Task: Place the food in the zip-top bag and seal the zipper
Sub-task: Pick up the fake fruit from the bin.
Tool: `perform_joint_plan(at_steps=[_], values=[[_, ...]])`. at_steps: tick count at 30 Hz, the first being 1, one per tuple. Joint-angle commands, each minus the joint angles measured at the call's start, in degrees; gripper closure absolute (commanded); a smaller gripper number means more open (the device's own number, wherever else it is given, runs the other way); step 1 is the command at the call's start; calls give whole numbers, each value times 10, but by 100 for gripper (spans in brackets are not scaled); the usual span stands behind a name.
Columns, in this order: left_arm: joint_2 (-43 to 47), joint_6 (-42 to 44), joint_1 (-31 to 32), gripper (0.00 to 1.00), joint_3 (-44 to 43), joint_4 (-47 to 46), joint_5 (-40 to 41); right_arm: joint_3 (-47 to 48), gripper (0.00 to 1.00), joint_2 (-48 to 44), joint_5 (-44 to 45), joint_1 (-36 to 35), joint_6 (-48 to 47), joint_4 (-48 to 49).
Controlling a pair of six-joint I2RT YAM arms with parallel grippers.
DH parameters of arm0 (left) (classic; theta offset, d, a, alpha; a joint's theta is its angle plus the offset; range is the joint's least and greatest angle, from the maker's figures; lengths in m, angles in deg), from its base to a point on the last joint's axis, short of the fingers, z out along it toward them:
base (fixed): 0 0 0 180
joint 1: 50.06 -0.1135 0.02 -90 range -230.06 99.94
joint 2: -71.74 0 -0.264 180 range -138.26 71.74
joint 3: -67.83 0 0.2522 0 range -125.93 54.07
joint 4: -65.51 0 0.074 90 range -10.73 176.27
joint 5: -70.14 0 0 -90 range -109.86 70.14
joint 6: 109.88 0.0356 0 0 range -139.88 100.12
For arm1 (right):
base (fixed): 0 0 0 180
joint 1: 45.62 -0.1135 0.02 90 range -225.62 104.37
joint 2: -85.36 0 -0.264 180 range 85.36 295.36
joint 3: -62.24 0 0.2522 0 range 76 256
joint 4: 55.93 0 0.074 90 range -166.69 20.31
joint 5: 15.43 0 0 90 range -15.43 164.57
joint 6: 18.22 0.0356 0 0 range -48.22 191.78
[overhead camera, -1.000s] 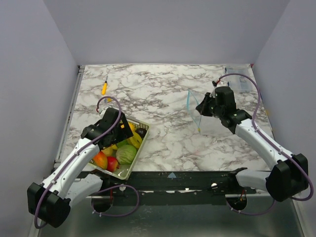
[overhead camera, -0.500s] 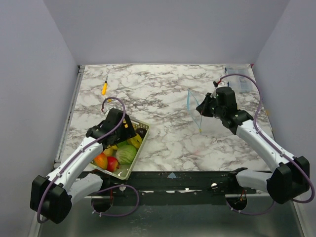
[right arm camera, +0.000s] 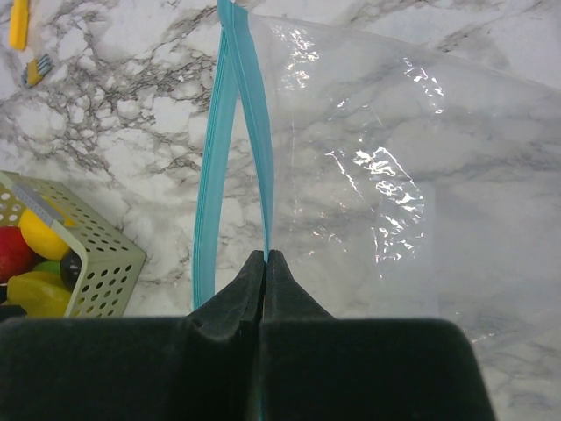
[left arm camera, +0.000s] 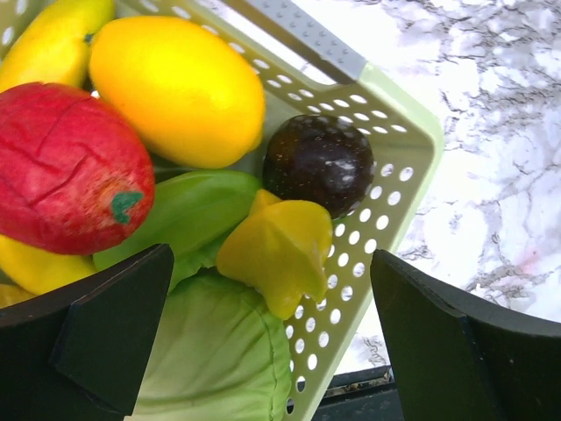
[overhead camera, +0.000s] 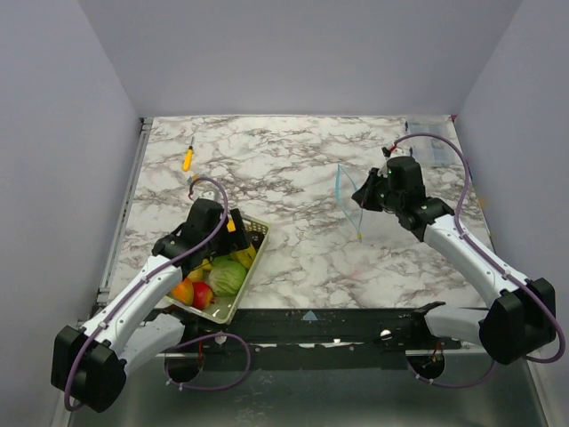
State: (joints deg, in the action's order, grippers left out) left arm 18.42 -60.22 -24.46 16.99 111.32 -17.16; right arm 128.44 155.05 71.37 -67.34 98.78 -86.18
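The star fruit [left arm camera: 279, 254] is uncovered between my fingers, next to the dark plum [left arm camera: 317, 162]. My left gripper will next go down into the basket and close its fingers around the star fruit.
The food lies in a pale green mesh basket [overhead camera: 255, 233] at the front left. In the left wrist view I see a yellow star fruit [left arm camera: 276, 250], a dark plum [left arm camera: 317, 162], a yellow lemon [left arm camera: 180, 88], a red fruit [left arm camera: 70, 167] and a green cabbage [left arm camera: 219, 351]. My left gripper [left arm camera: 272, 351] is open just above them, one finger on each side of the star fruit and cabbage. My right gripper [right arm camera: 265, 259] is shut on one side of the light-blue zipper [right arm camera: 232, 132] and holds the clear zip-top bag [right arm camera: 368, 175] up at the right [overhead camera: 348, 200], mouth parted.
A small orange object [overhead camera: 188, 159] lies at the far left of the marble table. The basket's corner [right arm camera: 96, 254] shows at the left of the right wrist view. The table's dark front edge [overhead camera: 311, 316] runs just below the basket.
My left gripper has shifted a little to the right and lower over the basket. My right gripper has stayed in place with the bag.
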Motion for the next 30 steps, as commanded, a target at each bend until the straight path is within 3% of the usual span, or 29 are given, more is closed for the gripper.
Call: perform_joint_plan(at_steps=[1,4,8,15,20,30], values=[[-14,25,0,4,6,-56,-48,8,99,2,-9,-3,3,1],[-50,31,0,8,-3,-63,-53,8,99,4,-12,-3,5,1],[-80,39,-1,24,-9,-57,-57,8,99,-4,-15,-4,8,-3],[-50,63,-1,55,4,-69,-81,8,99,-12,-12,-5,25,-7],[-25,85,-1,67,-15,-50,-76,2,99,-14,-5,-10,50,-14],[39,101,-1,69,-91,-28,-143,-17,99,-26,-36,-24,115,0]])
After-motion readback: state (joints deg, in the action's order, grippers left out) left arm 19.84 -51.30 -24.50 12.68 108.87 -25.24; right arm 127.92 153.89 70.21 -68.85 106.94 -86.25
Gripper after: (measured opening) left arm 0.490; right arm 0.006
